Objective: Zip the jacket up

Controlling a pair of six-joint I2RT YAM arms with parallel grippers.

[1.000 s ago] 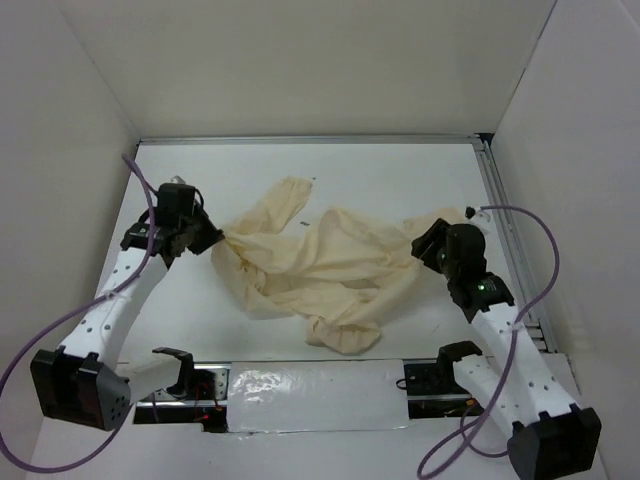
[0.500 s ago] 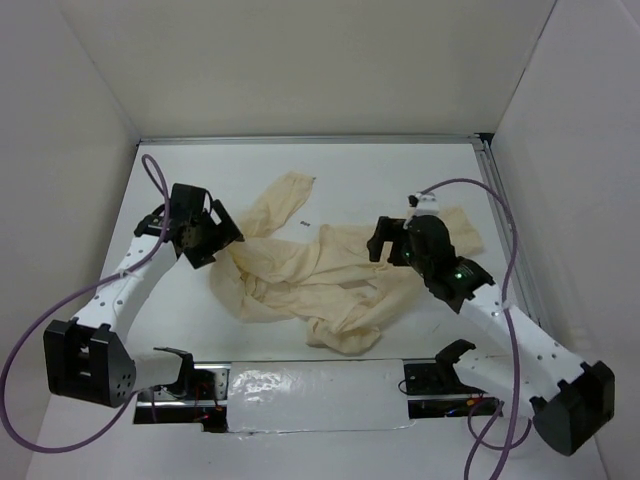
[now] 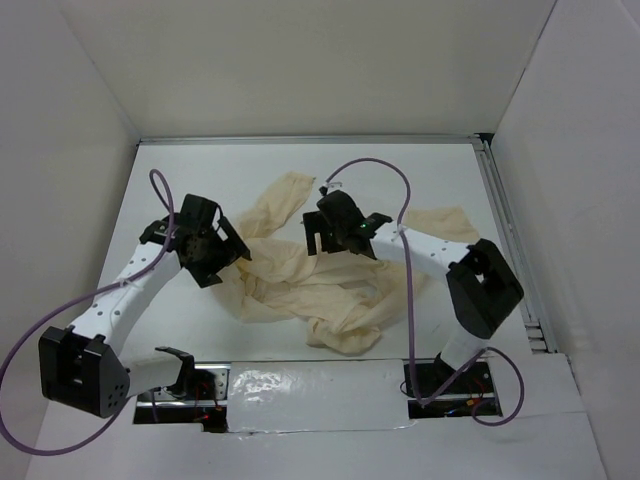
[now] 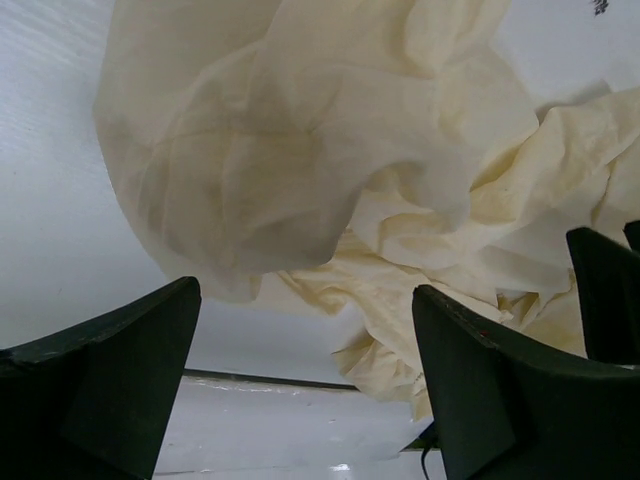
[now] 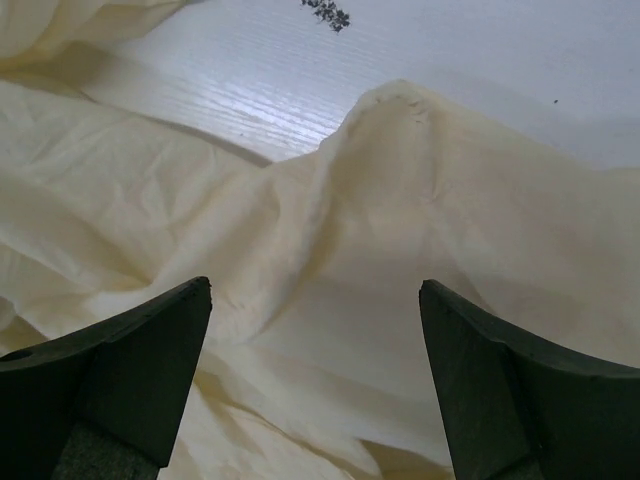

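Note:
My open, empty left gripper comes down next, easing toward the jacket's middle, and closes on the jacket's crumpled end (image 3: 234, 287) (image 4: 235, 225), which lies below it.
The jacket (image 3: 320, 285) lies crumpled in a cream heap in the middle of the white table, with one sleeve reaching to the back. My left gripper (image 3: 225, 255) hovers over its left edge, open, nothing between the fingers. In the left wrist view the jacket (image 4: 300, 150) fills the space above the open left gripper (image 4: 307, 290). My right gripper (image 3: 338, 238) hangs over the jacket's upper middle, also open. The right wrist view shows a raised fold of the jacket (image 5: 400, 200) beyond the empty right gripper (image 5: 315, 288). No zipper shows.
A small dark speck (image 5: 326, 12) lies on the bare table behind the cloth. White walls close the table on three sides. A metal rail (image 3: 510, 240) runs along the right edge. A taped strip (image 3: 310, 395) lies between the arm bases.
The left gripper let go of the jacket's left edge, opened and shifted slightly right. The right arm swung far left across the jacket to its upper middle, jaws opening.

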